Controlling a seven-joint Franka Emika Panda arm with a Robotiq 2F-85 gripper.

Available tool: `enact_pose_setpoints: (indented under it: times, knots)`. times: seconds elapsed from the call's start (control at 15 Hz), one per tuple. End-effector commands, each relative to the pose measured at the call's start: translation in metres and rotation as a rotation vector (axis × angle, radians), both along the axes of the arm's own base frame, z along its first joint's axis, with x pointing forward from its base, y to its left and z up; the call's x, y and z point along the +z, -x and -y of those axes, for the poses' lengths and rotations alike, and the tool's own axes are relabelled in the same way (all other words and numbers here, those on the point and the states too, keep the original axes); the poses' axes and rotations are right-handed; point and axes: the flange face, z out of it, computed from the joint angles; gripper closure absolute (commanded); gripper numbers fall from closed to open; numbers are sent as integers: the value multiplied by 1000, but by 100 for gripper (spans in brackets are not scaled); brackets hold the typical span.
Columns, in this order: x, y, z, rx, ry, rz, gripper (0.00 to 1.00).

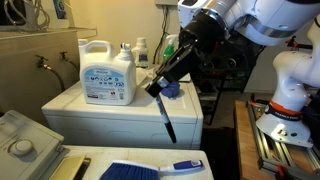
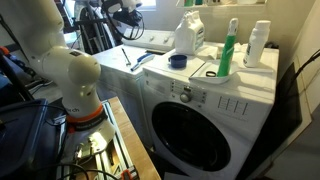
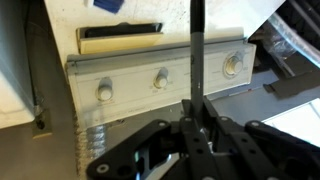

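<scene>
The long thin black piece (image 1: 167, 118) is still hanging clear, and the nearer appliance top by the blue brush's handle (image 1: 193, 174) is below my gripper. My gripper will next lower the piece toward that appliance top and release it.
My gripper (image 1: 159, 86) is shut on a marker pen (image 1: 167, 118) that hangs down from the jaws, clear of the surfaces below. In the wrist view the pen (image 3: 197, 50) runs straight out from the closed fingers (image 3: 197, 106) over a white control panel with three knobs (image 3: 160, 78). A small blue cup (image 1: 173, 91) sits on the white washer top (image 1: 120, 112) just behind the gripper; it also shows in an exterior view (image 2: 177, 61). The pen also shows in that exterior view (image 2: 127, 57).
On the washer stand a white detergent jug (image 1: 107, 72), a green bottle (image 2: 229, 50) and a white bottle (image 2: 258, 45). A blue brush (image 1: 150, 169) lies on the nearer appliance top. The front-loader door (image 2: 190, 130) is near a metal frame on a raised wooden stand (image 2: 95, 150).
</scene>
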Motion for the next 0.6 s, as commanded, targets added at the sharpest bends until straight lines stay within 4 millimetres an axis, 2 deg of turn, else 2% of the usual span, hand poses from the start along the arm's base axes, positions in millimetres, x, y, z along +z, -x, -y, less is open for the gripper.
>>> enact_pose_setpoints:
  times: [0.0,0.33,0.53]
  knots:
    - [-24,15,-11,83,-1,-101,97]
    - [-45,29,-21,136,-25,-163,97]
    - [-56,35,-25,153,-27,-129,97]
